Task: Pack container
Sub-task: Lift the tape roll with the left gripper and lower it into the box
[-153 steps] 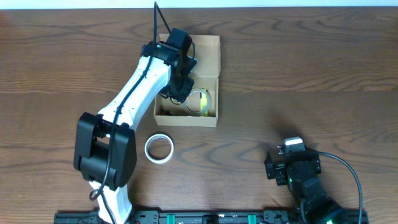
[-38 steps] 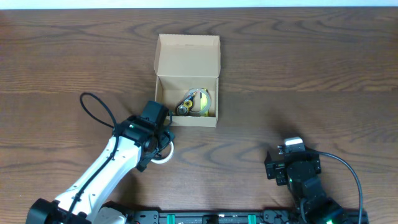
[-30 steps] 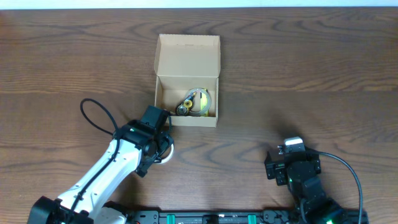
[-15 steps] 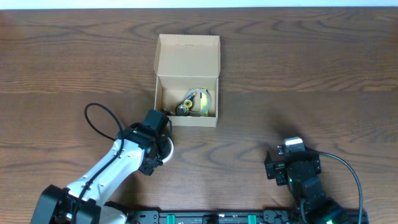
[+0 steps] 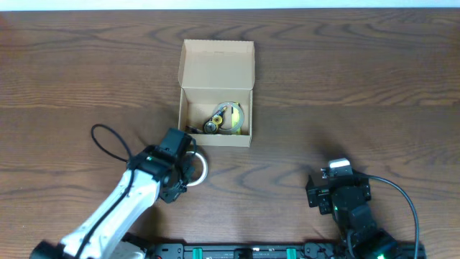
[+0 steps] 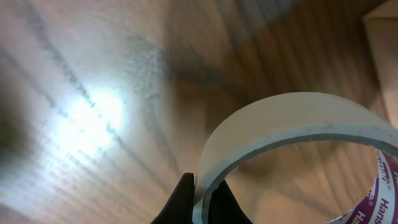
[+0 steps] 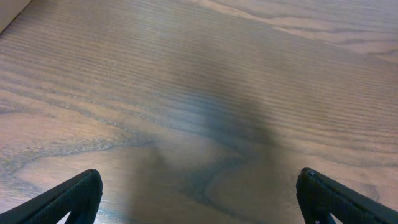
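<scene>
The white tape roll [image 5: 205, 170] is still outside the open box. My left gripper next needs to go up, move outward and come down onto the items inside to release.
The container [image 5: 215, 68], an open tan cardboard box with its flap lid folded back, lies at the middle back of the table. Inside it are a yellowish tape roll [image 5: 231, 118] and a small dark item [image 5: 210, 126]. Just in front of the box, my left gripper [image 5: 190, 170] is shut on the wall of a white tape roll [image 5: 205, 170]. In the left wrist view the two black fingers [image 6: 181, 202] pinch the roll's rim [image 6: 292, 121], which is raised off the wood. My right gripper [image 7: 199, 205] stands open over bare table, with nothing between its fingers.
The right arm [image 5: 345, 201] sits folded at the front right. A black cable loop [image 5: 108, 144] hangs off the left arm. A corner of the box [image 6: 382, 37] shows at the top right of the left wrist view.
My left gripper went from open to shut on the white tape roll and tipped it up off the table, after moving down from over the box towards the front. The right arm stayed still.
</scene>
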